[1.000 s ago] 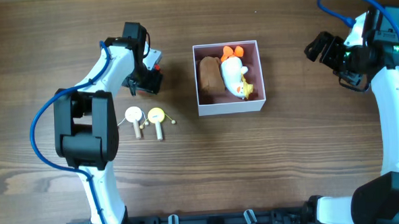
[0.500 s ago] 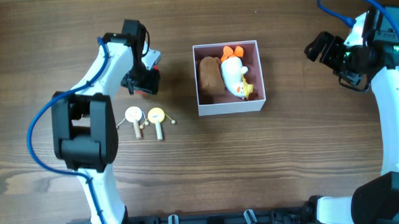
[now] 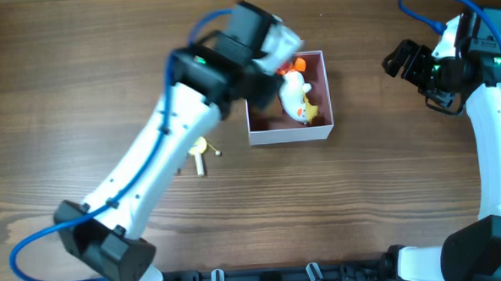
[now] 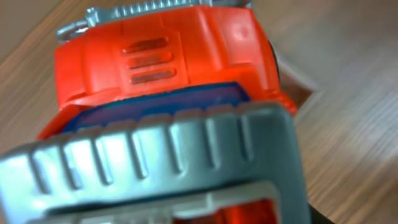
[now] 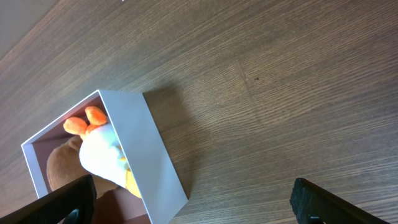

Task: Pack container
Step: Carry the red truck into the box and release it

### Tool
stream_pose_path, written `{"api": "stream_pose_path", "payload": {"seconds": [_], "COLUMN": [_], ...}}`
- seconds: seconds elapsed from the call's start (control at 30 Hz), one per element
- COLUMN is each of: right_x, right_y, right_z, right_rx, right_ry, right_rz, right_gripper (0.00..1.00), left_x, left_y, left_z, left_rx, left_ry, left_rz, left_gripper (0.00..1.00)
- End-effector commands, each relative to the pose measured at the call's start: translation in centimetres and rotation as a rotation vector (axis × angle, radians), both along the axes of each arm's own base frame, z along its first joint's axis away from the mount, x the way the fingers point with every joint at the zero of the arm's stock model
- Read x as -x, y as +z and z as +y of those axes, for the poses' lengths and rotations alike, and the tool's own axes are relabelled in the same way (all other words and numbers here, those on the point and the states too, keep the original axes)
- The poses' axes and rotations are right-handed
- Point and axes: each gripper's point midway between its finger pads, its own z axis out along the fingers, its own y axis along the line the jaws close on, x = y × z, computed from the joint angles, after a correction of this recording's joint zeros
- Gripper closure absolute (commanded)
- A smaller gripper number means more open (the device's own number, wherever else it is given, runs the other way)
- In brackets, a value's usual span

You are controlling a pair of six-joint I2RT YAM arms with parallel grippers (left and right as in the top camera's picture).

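Observation:
The box's near end (image 3: 298, 124) shows the box's bare bottom by the duck, so my left gripper will next carry the car back and down to release it.
The container (image 3: 290, 135) is a white-walled square box with a pale pink inside, at the table's middle back. It holds a white duck plush with orange feet (image 3: 297, 94); a brown plush beside it is mostly hidden by my left arm. My left gripper (image 3: 269, 48) hangs over the box's back left corner, shut on the red toy car (image 4: 168, 68), which fills the left wrist view. My right gripper (image 3: 399, 62) is open and empty, to the right of the box. The right wrist view shows the box (image 5: 152, 149) and the duck (image 5: 99, 152).
A small yellow wooden rattle drum (image 3: 198, 148) lies left of the box, partly under my left arm. A second one beside it is hidden by the arm. Bare wooden table (image 3: 363, 203) lies in front of and right of the box.
My left arm has swung quickly to the right with the toy car, from beside the rattle drums to above the box. The right arm has not moved.

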Motion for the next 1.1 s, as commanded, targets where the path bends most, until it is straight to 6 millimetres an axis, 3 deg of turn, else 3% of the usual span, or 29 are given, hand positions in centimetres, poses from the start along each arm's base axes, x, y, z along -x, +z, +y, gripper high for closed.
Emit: {"api": "stream_pose_path", "payload": {"seconds": [0.0, 0.3, 0.4, 0.7, 0.8, 1.07], "right_x": [0.0, 0.0, 0.0, 0.0, 0.0, 0.0], "right_y": [0.0, 0.0, 0.0, 0.0, 0.0, 0.0], "right_z": [-0.4, -0.4, -0.4, -0.4, -0.4, -0.4], "right_rx": [0.014, 0.014, 0.014, 0.014, 0.014, 0.014], "right_ry": [-0.012, -0.012, -0.012, -0.012, -0.012, -0.012], "right_rz": [-0.001, -0.001, -0.001, -0.001, -0.001, -0.001], "right_gripper": [0.00, 0.00, 0.00, 0.00, 0.00, 0.00], "left_x": [1.2, 1.4, 1.5, 2.0, 2.2, 0.3], "left_y": [-3.0, -11.5, -13.2, -13.6, -13.6, -13.6], "left_z": [-3.6, -6.0, -6.1, -7.7, -8.0, -5.7], "left_rx": [-0.066, -0.193, -0.230, -0.193, -0.194, -0.311], "left_ry": [-0.157, -0.329, -0.393, -0.483, -0.491, -0.359], "left_rz": [0.005, 0.113, 0.123, 0.114, 0.111, 0.060], "left_gripper": [0.69, 0.50, 0.49, 0.40, 0.32, 0.16]}}
